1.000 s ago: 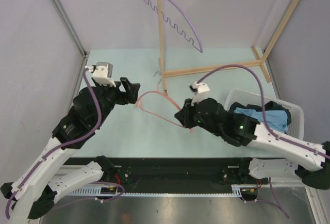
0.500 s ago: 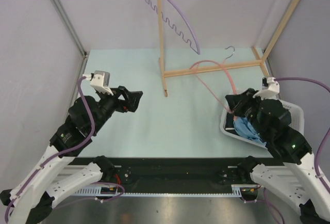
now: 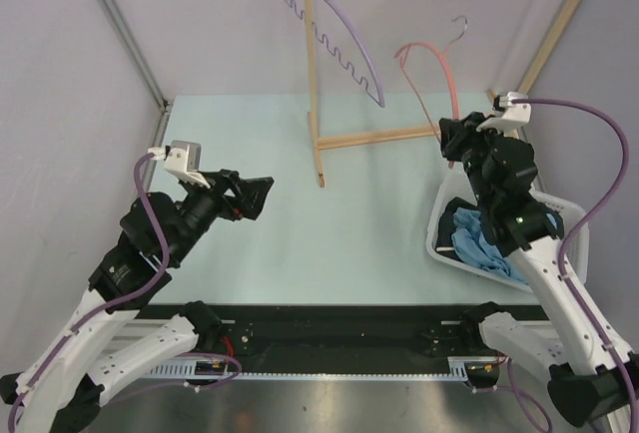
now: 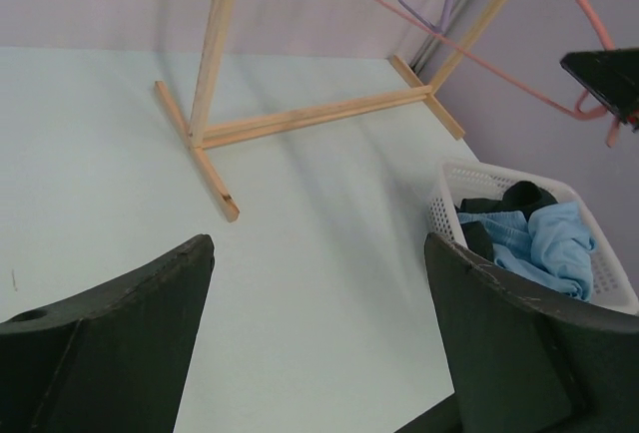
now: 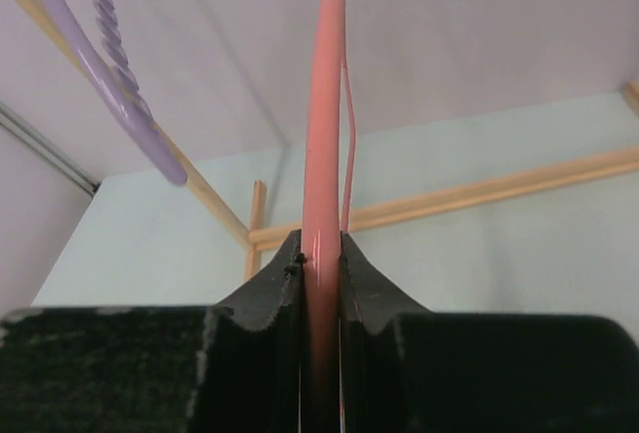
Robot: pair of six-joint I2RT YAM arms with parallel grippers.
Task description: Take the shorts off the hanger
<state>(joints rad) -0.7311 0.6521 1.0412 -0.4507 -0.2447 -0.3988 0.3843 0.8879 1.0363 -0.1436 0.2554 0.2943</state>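
Next, my right gripper, which is holding the pink hanger, raises it toward the purple hanger to bring the pink hanger's hook onto the rack's bar.
My right gripper (image 3: 451, 141) is shut on a bare pink hanger (image 3: 437, 62) and holds it up in the air near the wooden rack (image 3: 312, 64); in the right wrist view the hanger (image 5: 323, 124) is clamped between my fingers. The light blue shorts (image 3: 486, 236) and the black shorts (image 3: 544, 216) lie in the white basket (image 3: 436, 228) at the right, also in the left wrist view (image 4: 544, 243). A purple hanger (image 3: 339, 39) hangs empty on the rack. My left gripper (image 3: 255, 194) is open and empty over the table's left.
The rack's wooden base (image 3: 399, 137) lies across the far table. Grey walls stand close on both sides. A slanted wooden brace (image 3: 559, 29) rises at the far right, just behind my right gripper.
My right gripper carried the pink hanger from the table's middle to the right and up, now high beside the rack. My left gripper has barely moved.
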